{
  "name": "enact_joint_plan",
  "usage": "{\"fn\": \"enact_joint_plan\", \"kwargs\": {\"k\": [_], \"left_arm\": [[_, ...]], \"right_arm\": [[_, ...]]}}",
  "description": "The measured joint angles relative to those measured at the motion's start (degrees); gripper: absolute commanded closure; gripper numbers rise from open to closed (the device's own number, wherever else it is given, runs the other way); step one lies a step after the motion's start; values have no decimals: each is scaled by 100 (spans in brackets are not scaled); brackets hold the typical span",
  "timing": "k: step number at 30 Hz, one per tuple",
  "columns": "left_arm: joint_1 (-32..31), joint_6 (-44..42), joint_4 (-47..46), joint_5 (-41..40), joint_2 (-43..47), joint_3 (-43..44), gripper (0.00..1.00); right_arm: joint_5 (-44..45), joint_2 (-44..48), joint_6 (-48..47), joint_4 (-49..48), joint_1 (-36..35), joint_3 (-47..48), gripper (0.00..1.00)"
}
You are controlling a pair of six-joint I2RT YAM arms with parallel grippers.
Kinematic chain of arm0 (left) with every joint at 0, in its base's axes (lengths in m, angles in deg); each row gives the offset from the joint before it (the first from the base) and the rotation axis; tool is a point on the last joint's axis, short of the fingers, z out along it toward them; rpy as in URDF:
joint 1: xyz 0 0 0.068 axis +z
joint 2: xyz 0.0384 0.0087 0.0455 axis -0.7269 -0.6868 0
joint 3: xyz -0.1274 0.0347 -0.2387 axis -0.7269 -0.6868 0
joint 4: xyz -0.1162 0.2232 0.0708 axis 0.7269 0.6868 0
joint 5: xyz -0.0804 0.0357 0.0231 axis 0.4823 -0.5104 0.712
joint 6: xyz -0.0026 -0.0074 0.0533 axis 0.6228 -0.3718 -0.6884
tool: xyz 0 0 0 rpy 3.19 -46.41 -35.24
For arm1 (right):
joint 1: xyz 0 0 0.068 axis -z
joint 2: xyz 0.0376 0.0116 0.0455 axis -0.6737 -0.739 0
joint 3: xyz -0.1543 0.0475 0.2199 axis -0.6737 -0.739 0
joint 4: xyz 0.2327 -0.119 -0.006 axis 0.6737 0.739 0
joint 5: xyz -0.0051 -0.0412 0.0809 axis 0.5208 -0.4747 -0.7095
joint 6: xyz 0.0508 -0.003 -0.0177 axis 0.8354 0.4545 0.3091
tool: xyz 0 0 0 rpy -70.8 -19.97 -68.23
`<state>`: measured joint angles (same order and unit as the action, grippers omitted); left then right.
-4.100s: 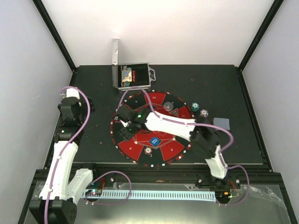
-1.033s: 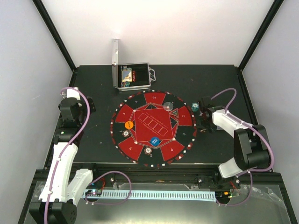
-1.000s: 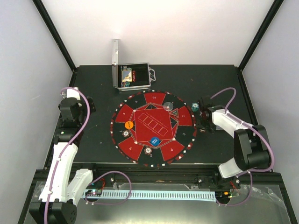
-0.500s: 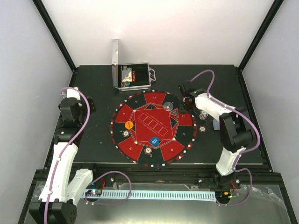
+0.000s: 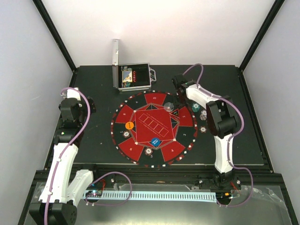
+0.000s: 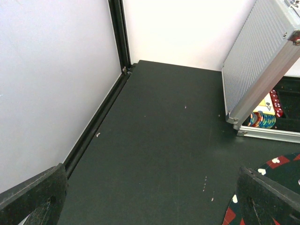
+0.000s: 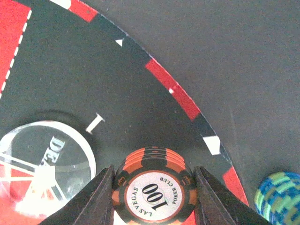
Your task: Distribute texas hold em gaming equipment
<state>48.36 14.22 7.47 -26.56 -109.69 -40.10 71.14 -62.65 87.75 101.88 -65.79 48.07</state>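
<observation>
I will next move my right gripper down and let go of the orange-and-black chips on the mat, because the dark patch beside the clear dealer disc is just below my gripper.
My right gripper [image 7: 153,174] is shut on a short stack of orange-and-black poker chips [image 7: 154,190] marked 100. It holds them just above the round mat's [image 7: 140,108] outer band, beside the clear dealer disc [image 7: 44,164]. From above, this gripper [image 5: 180,92] is at the mat's [image 5: 140,115] upper right edge. A teal chip stack [image 5: 196,107], a whitish one [image 5: 203,114] and a brown one [image 5: 203,129] stand right of the mat. An orange disc [image 5: 130,125], a blue disc [image 5: 156,142] and another chip stack [image 5: 148,151] lie on the mat. My left gripper [image 6: 150,206] is open over bare table.
The silver case [image 5: 135,76] stands open behind the mat, its lid [image 6: 262,70] upright and coloured chips [image 6: 262,119] inside. Black frame posts and white walls close in the table [image 5: 234,84]. The teal stack [image 7: 280,192] sits close to the right of the held chips.
My right arm has swung from the loose chip stacks right of the mat to the mat's upper right edge, carrying the orange-and-black chips. The left arm has not moved.
</observation>
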Motion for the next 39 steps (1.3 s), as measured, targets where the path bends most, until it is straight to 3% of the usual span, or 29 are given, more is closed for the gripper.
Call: {"fn": "enact_joint_plan", "kwargs": {"k": [13,19,27,32,39], "left_arm": [[0,0,0,-2,-2,0,1],[0,0,0,-2,-2,0,1],[0,0,0,-2,-2,0,1],[0,0,0,-2,-2,0,1],[0,2,0,0,-2,0,1]], "right_arm": [[39,-754,-57,219,17,831,57],[57,-815,-63,299,42,852,43],[87,-721,-105,428,44,857,38],[31,101,-238,507,44,570,29],[109,2516,-295,435,487,-800,20]]}}
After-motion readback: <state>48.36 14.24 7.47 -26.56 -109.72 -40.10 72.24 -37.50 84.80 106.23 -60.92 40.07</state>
